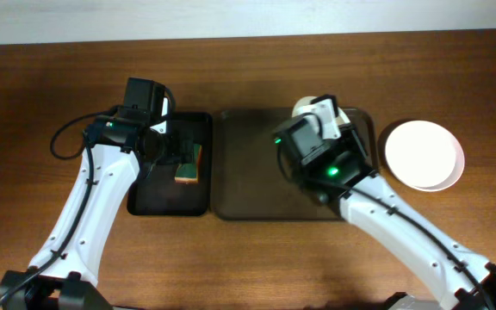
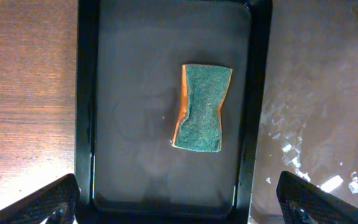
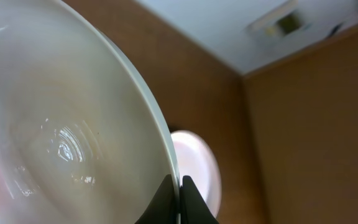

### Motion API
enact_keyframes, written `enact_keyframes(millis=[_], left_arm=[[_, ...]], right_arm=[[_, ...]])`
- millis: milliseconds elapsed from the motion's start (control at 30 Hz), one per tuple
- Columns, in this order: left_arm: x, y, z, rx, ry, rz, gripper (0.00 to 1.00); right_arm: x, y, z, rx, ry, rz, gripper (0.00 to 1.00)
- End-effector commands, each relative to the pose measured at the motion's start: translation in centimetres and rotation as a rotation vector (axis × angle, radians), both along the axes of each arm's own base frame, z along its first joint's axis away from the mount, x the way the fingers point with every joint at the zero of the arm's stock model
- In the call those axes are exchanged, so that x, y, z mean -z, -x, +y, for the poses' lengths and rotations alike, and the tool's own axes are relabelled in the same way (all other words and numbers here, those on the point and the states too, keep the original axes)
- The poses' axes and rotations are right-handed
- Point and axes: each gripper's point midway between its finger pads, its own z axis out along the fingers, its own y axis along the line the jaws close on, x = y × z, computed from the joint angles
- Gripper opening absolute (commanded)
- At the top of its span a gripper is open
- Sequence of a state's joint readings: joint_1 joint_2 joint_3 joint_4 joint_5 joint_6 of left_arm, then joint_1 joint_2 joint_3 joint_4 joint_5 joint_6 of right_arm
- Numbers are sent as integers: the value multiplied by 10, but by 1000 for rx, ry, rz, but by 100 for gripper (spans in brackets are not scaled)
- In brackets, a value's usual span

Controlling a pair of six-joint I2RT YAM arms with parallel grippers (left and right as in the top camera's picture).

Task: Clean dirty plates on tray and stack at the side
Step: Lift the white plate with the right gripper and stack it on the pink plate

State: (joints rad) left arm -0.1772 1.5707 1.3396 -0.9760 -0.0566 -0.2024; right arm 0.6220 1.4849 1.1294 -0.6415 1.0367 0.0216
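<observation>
The right gripper carries the white plate [image 1: 306, 105] over the pink plate beside the brown tray [image 1: 248, 185] next, turns it flat and brings it down on top.
My right gripper [image 3: 180, 193] is shut on the rim of a white plate [image 3: 61, 124] and holds it tilted above the far right of the large brown tray [image 1: 248, 185]; from overhead only a bit of that plate [image 1: 304, 107] shows behind the wrist. Another plate lies alone, pale pink to white [image 1: 423, 154], on the bare tabletop right of the tray, also seen in the right wrist view [image 3: 197, 165]. My left gripper [image 2: 179, 208] is open above the narrow black tray [image 2: 86, 93], short of a green-and-orange sponge [image 2: 202, 107] lying in it.
The black tray [image 1: 145, 200] sits left of the brown tray, with the sponge [image 1: 188, 165] at its right side. Wet streaks show on the brown tray's surface [image 2: 316, 137]. Bare wood tabletop [image 1: 24, 103] surrounds both trays.
</observation>
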Motion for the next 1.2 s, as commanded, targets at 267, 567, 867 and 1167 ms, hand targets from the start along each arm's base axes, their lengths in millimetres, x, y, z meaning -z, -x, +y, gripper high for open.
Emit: enact_keyframes(millis=[267, 567, 867, 1167], left_arm=[[-2, 1, 1, 9, -2, -13, 100], [-2, 1, 1, 9, -2, -13, 100], [-1, 3, 2, 8, -3, -6, 100], [-1, 3, 2, 8, -3, -5, 100]], right_arm=[[-50, 13, 5, 60, 157, -190, 4], [-51, 11, 6, 60, 138, -201, 4], [21, -8, 3, 65, -385, -20, 4], [68, -5, -112, 430, -893, 88, 4]])
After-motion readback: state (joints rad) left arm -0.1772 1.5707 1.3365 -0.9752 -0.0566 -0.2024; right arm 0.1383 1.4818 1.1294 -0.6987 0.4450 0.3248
